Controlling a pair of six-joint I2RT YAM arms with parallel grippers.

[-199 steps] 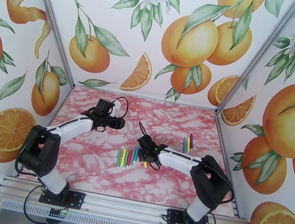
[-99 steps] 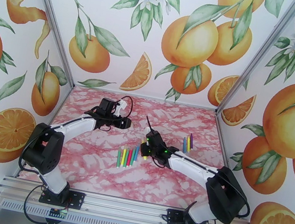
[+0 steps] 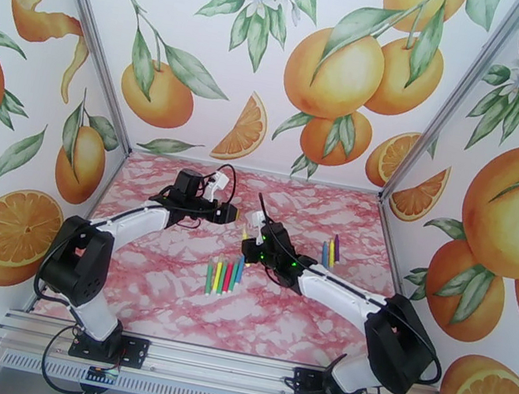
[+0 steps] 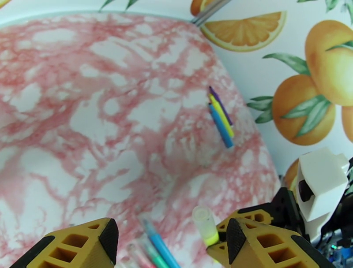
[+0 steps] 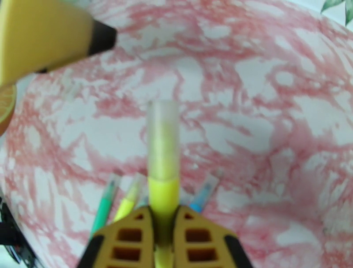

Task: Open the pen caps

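The pale translucent cap stands close by one fingertip, off the gap's middle. Next, my left gripper moves across toward the right gripper and closes around it.
My right gripper is shut on a yellow pen and holds it up above the table. Its pale translucent cap points away from the fingers. My left gripper hangs open just left of that pen. In the left wrist view the capped end stands beside my right-hand finger, between the fingers. A row of several capped pens lies on the table below. Three more pens, blue, yellow and purple, lie to the right.
The pink marbled table is walled in by orange-print panels on three sides. Metal posts stand at the back corners. The right gripper's white camera housing is close to my left fingers.
The right arm has lifted the yellow pen off the row and carried it up and left. The left gripper has swung right, towards the pen's capped end.
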